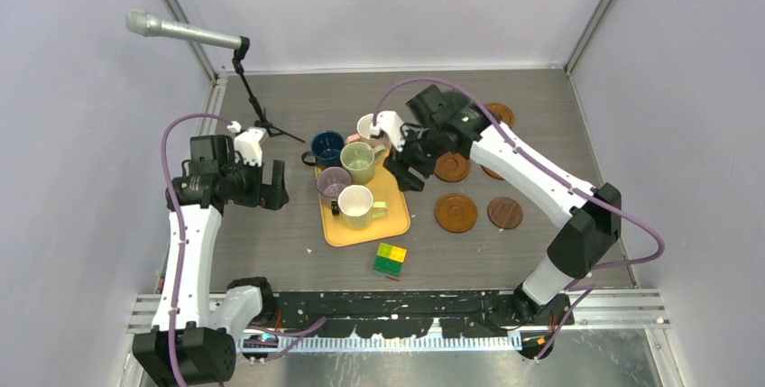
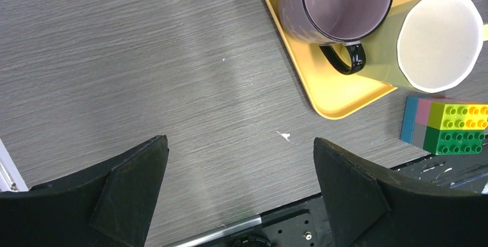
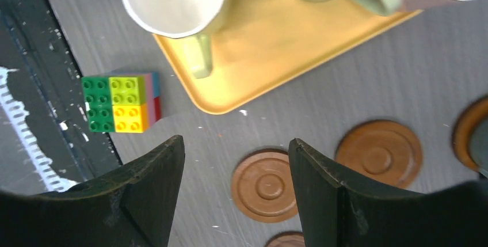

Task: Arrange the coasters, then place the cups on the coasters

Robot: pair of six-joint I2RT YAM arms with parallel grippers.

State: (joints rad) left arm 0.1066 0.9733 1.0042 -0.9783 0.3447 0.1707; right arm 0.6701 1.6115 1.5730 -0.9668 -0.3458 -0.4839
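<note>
I will lower my right gripper next and move it back onto the pale cream (image 1: pixel 355 206) mug's handle, because the handle sticks out toward the coasters' side of the tray (image 1: pixel 394 221).
Several mugs stand on the orange tray (image 1: pixel 394 221): dark blue (image 1: pixel 327 146), light green (image 1: pixel 361 161), mauve (image 1: pixel 333 183), pale cream (image 1: pixel 355 206), and a white-pink one (image 1: pixel 369 125) at the tray's far end. Reddish coasters (image 1: pixel 456 213) (image 1: pixel 452 167) (image 1: pixel 499 115) and a darker coaster (image 1: pixel 505 213) lie on the table right of the tray. My right gripper (image 1: pixel 406 166) (image 3: pixel 236 143) hangs open and empty above the table beside the tray's right edge, a coaster (image 3: pixel 265 185) below it. Left of the tray, my left gripper (image 1: pixel 271 187) (image 2: pixel 239 140) is wide open over bare table.
A yellow-green toy block (image 1: pixel 390 260) sits in front of the tray near the table's front edge. A microphone on a small stand (image 1: pixel 257 116) is at the back left. Grey walls close in the table on three sides.
</note>
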